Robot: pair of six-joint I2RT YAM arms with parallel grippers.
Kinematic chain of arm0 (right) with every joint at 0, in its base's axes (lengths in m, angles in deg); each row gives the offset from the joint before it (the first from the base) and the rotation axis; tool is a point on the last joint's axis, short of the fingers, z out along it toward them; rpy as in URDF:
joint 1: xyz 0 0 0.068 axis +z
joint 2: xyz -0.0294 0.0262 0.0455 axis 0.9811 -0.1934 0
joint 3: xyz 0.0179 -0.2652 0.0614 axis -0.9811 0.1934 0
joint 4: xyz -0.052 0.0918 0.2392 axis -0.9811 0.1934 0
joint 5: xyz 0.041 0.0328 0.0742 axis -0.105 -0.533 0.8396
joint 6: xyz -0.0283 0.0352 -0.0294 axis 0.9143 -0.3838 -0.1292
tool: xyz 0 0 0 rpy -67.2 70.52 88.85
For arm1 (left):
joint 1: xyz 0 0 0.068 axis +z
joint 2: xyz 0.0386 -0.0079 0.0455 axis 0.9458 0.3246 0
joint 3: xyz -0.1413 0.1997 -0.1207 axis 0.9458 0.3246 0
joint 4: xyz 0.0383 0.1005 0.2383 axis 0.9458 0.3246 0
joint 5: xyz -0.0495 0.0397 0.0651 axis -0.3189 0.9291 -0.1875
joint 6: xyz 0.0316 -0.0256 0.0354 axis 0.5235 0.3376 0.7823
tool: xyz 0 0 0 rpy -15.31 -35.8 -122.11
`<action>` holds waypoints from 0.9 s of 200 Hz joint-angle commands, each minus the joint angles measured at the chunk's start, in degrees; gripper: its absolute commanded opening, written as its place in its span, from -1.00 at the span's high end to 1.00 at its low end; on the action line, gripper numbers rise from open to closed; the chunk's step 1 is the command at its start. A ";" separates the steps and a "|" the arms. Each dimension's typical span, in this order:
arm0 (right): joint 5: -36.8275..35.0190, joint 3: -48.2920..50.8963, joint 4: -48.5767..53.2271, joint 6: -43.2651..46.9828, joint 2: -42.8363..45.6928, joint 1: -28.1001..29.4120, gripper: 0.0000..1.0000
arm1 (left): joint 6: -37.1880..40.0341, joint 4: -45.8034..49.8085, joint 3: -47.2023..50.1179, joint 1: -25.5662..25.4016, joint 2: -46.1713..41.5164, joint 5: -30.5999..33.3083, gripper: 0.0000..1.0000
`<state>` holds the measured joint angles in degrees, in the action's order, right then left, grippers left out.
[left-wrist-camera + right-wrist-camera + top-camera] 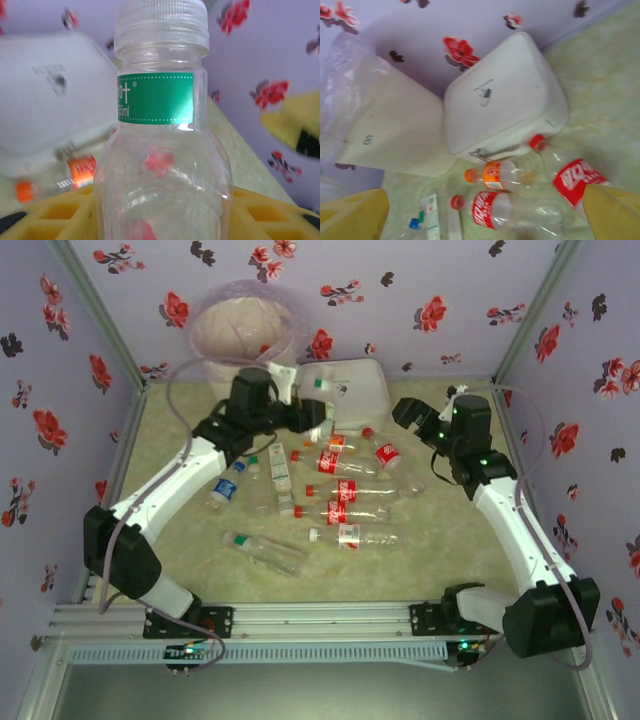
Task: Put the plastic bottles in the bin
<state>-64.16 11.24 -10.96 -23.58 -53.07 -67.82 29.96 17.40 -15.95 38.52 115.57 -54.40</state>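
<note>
The clear plastic bottle still hangs near the white case, so my left gripper will next carry it outward over the bin's opening [246, 328] to release it there.
My left gripper [313, 408] is shut on a clear plastic bottle [160, 125] with a white cap and a green band. It holds the bottle above the mat, near the white case; the yellow fingers [50, 215] press its lower body. The bin [245, 335], a cream bucket with a pinkish bag, stands at the back left. My right gripper [410, 415] hangs open over the pile of bottles [340, 490], yellow fingertips [355, 215] wide apart. Below it lie a red-label bottle [500, 210], an orange-cap bottle [495, 176] and another red-label bottle [572, 177].
A flat white rounded-square case [352, 388] lies at the back, right of the bin and touching the pile's far edge. Separate bottles lie near the front: a blue-cap one [225, 488] and two clear ones [265, 552] [355, 535]. Floral walls enclose three sides.
</note>
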 commanded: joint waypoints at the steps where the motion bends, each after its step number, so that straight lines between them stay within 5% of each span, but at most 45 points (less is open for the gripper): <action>1: -4.75 1.58 4.86 0.03 2.02 -0.44 -0.99 | 3.58 0.35 -6.47 3.97 -1.58 2.42 1.00; 49: -5.97 2.22 9.55 1.32 3.59 -0.49 -0.99 | 11.09 9.76 -27.91 8.98 9.50 13.10 1.00; 116: -7.03 1.97 20.04 3.45 6.14 -0.60 -0.99 | 13.83 26.74 -58.09 16.53 31.78 16.92 1.00; 180: -6.81 5.84 22.68 4.28 8.08 -0.57 -0.99 | 16.27 34.07 -70.20 19.96 44.73 17.22 1.00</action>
<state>-70.33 14.75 10.64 -20.50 -45.66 -68.11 43.18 46.62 -80.12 57.80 156.77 -38.66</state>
